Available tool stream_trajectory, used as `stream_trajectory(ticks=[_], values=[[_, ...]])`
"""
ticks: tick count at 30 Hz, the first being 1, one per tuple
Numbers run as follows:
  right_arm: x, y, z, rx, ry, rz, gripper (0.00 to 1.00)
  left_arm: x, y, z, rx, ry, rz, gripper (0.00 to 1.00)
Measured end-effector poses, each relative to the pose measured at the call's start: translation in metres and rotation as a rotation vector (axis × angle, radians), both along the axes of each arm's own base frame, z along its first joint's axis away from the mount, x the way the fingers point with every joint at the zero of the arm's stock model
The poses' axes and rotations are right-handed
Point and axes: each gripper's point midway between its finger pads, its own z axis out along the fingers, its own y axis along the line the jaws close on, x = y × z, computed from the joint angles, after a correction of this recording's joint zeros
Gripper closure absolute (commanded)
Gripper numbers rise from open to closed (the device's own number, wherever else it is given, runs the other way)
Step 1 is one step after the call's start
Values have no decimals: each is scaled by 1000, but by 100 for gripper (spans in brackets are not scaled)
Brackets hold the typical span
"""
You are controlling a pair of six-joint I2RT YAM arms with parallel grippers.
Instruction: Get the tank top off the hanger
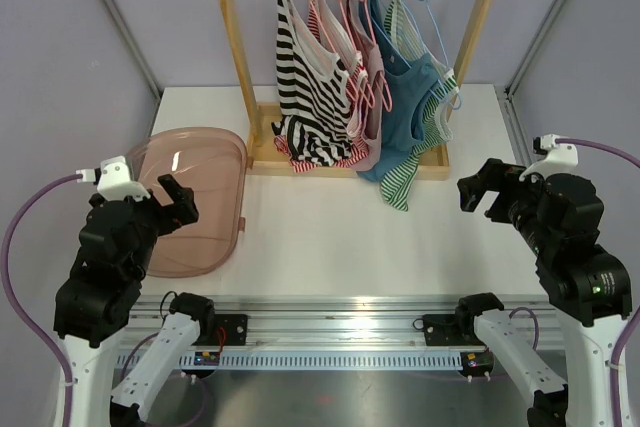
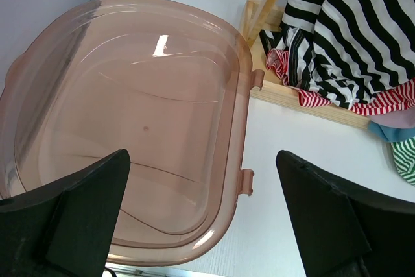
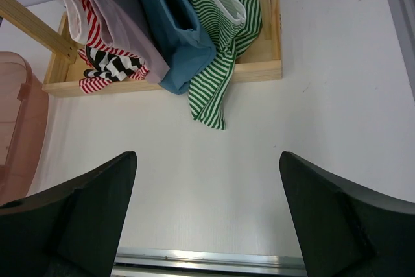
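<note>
The black-and-white striped tank top hangs on its pink hanger. My right gripper rises outward past the blue one onto that hanger's near arm next.
Several tank tops hang on hangers from a wooden rack (image 1: 232, 47): a black-and-white striped one (image 1: 305, 87) at the left, a red-striped one (image 1: 335, 42), a pink one (image 1: 372, 97), a blue one (image 1: 405, 107) and a green-striped one (image 1: 420, 132) at the right. Their hems rest on the rack's base. My left gripper (image 1: 172, 202) is open and empty over the pink tub's right rim (image 2: 243, 128). My right gripper (image 1: 482, 187) is open and empty over the bare table, right of the rack. The green-striped hem (image 3: 211, 92) lies ahead of it.
A translucent pink tub (image 1: 190, 197) lies on the table at the left, empty. The rack's wooden base (image 1: 265, 152) stands at the back middle. A metal rail (image 1: 330, 312) runs along the table's near edge.
</note>
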Motion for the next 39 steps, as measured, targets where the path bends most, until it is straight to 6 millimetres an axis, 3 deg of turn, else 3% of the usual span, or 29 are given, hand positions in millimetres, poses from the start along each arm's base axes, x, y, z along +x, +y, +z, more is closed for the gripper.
stream_trajectory(ticks=[6, 13, 20, 24, 29, 34, 39], values=[[2, 19, 9, 49, -30, 93, 0, 0, 4, 1, -33, -7, 47, 1], [13, 81, 47, 248, -107, 380, 0, 6, 0, -11, -66, 12, 52, 1], [75, 127, 71, 378, -57, 513, 6, 18, -14, -34, -84, 43, -4, 1], [109, 160, 72, 328, -14, 545, 14, 24, -19, -45, -88, 58, -22, 1], [142, 204, 102, 206, -92, 575, 19, 30, -23, -58, -89, 69, -32, 1], [172, 224, 126, 94, -172, 555, 28, 32, -24, -76, -81, 107, -33, 1], [214, 237, 138, 12, -230, 524, 30, 34, -26, -75, -86, 100, -44, 1]])
